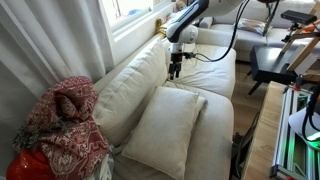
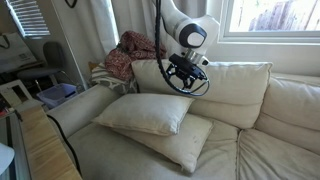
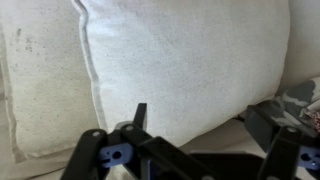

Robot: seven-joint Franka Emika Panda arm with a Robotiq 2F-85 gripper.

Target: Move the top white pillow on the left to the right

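Observation:
The gripper needs to go down next onto the top pillow's seamed edge (image 1: 177, 91) (image 3: 93, 80), moving toward the left in the wrist view, because that seam is outside its open fingers.
The top white pillow (image 2: 143, 112) is plump and cream-coloured. It lies on a flatter twin pillow (image 2: 197, 147) on the sofa's left seat, and also shows in an exterior view (image 1: 162, 128). My gripper (image 2: 181, 85) is open and empty. It hangs in the air above and behind the pillows, in front of the back cushion, touching nothing (image 1: 175, 72). In the wrist view the open fingers (image 3: 200, 128) frame a cream pillow (image 3: 190, 55) that fills most of the picture.
A red patterned blanket (image 2: 131, 52) is heaped on the sofa arm beside the pillows (image 1: 60, 128). Large back cushions (image 2: 240, 88) run along the sofa. The right seats (image 2: 275, 150) stretch away. A window is behind the sofa, and wooden furniture (image 2: 40, 140) stands in front of it.

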